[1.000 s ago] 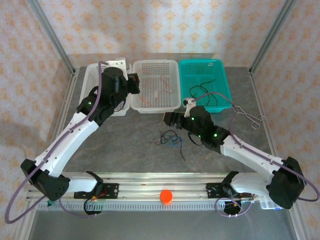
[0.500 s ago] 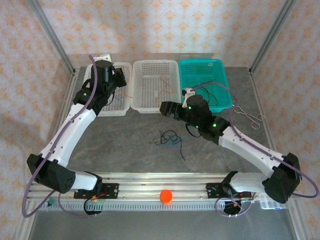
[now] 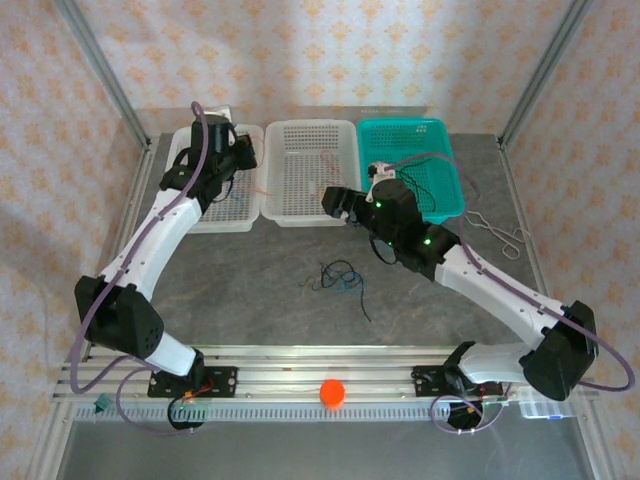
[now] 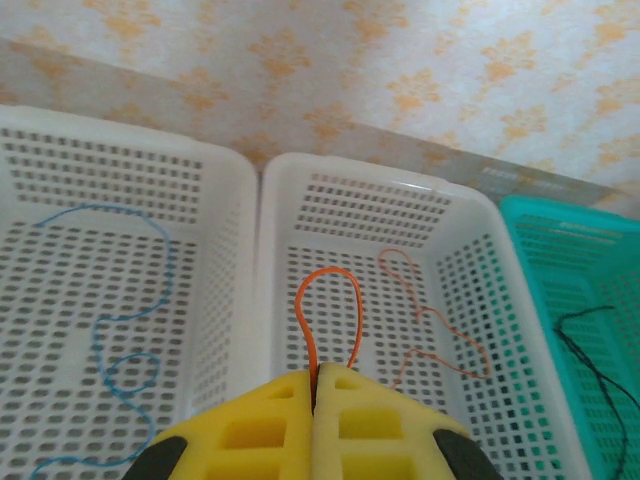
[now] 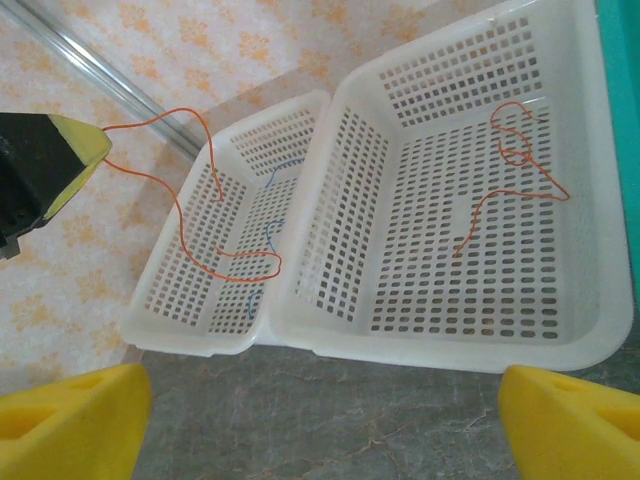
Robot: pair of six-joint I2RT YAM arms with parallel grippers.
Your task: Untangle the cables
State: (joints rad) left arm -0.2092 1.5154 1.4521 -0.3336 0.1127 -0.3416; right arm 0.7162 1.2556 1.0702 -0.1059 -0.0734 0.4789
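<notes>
A matching orange cable rests at the middle white basket, which lies below my left gripper toward the teal basket. I will move my left gripper across and down over that middle white basket.
A loose tangle of black and blue cables (image 3: 338,277) lies on the grey table in front of the baskets. My left gripper (image 3: 245,152) hovers over the left white basket (image 3: 225,226), its yellow fingers shut on a red-orange cable (image 4: 330,300). That cable loops out past the tips of the left gripper (image 4: 316,375) and trails down into the left basket (image 5: 190,220). My right gripper (image 3: 332,200) stands open and holds nothing at the front edge of the middle white basket (image 3: 310,220). Its yellow fingertips (image 5: 70,420) are spread wide above bare table.
A blue cable (image 4: 130,330) lies in the left basket. Another orange cable (image 5: 510,160) rests in the middle basket. The teal basket (image 3: 405,125) holds a black cable (image 4: 590,350). Silver forceps (image 3: 500,235) lie at the right of the table.
My left gripper has carried the red-orange cable from the middle basket's left edge to above the left basket. My right gripper has risen from near the tangle toward the middle basket's front.
</notes>
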